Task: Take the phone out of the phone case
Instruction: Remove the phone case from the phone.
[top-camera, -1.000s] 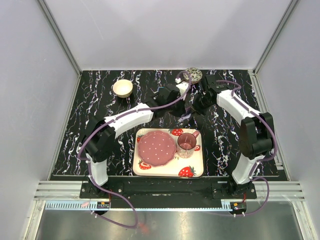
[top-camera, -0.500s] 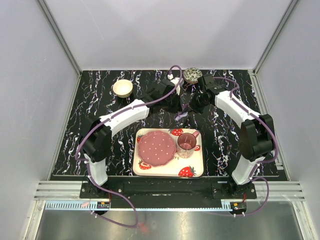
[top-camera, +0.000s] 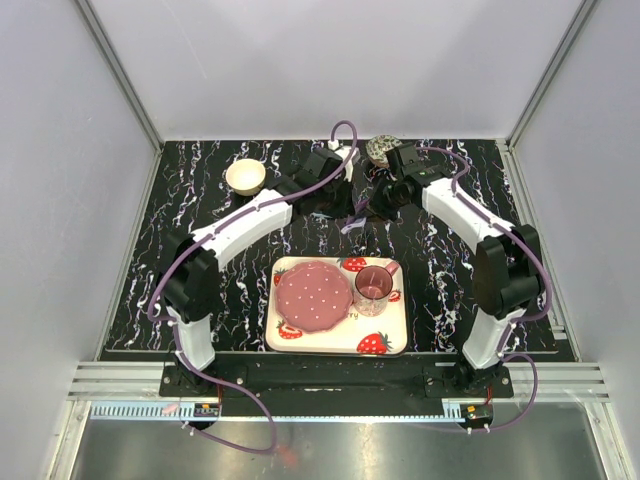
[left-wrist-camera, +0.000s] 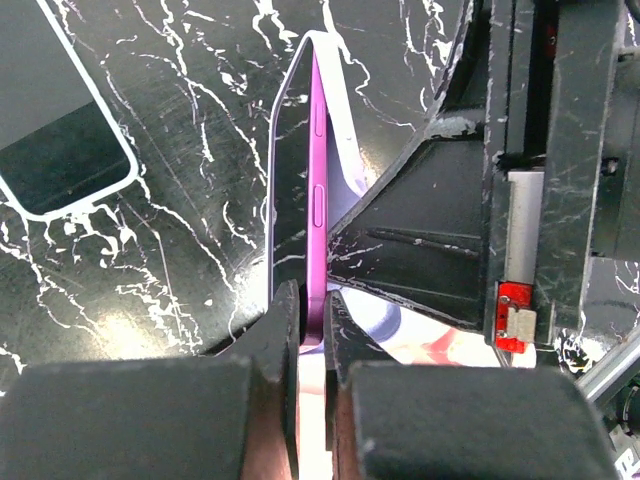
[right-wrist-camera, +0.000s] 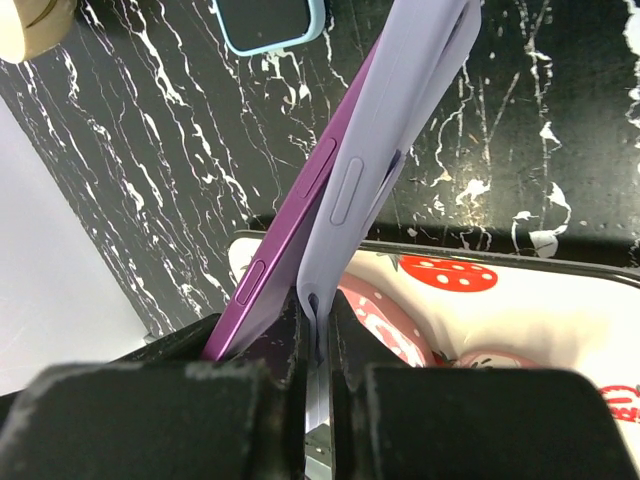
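My right gripper carries the cover (right-wrist-camera: 400, 130) to its right in the top view next, then descends and releases it on the open tabletop below, clear of the phone.
My left gripper (left-wrist-camera: 312, 320) is shut on the edge of a purple phone (left-wrist-camera: 318, 200), held on edge above the table. My right gripper (right-wrist-camera: 315, 320) is shut on a pale lilac soft cover (right-wrist-camera: 400, 130) with button bumps. The cover is peeled away from the purple phone (right-wrist-camera: 300, 220), which stands right beside it. In the top view both grippers meet at the far middle of the table around the held pieces (top-camera: 352, 222). A sky-blue phone case (right-wrist-camera: 270, 22) with a dark inside lies flat on the table, apart from both grippers. It also shows in the left wrist view (left-wrist-camera: 50, 100).
A strawberry-print tray (top-camera: 385, 343) at the near middle holds a pink dotted plate (top-camera: 313, 297) and a pink glass (top-camera: 373, 285). A cream bowl (top-camera: 245, 176) sits at the far left. A small patterned dish (top-camera: 383, 150) sits at the far edge by the right arm.
Both arms have moved toward the far edge of the table, carrying the phone and cover away from the tray. Both grips have held.
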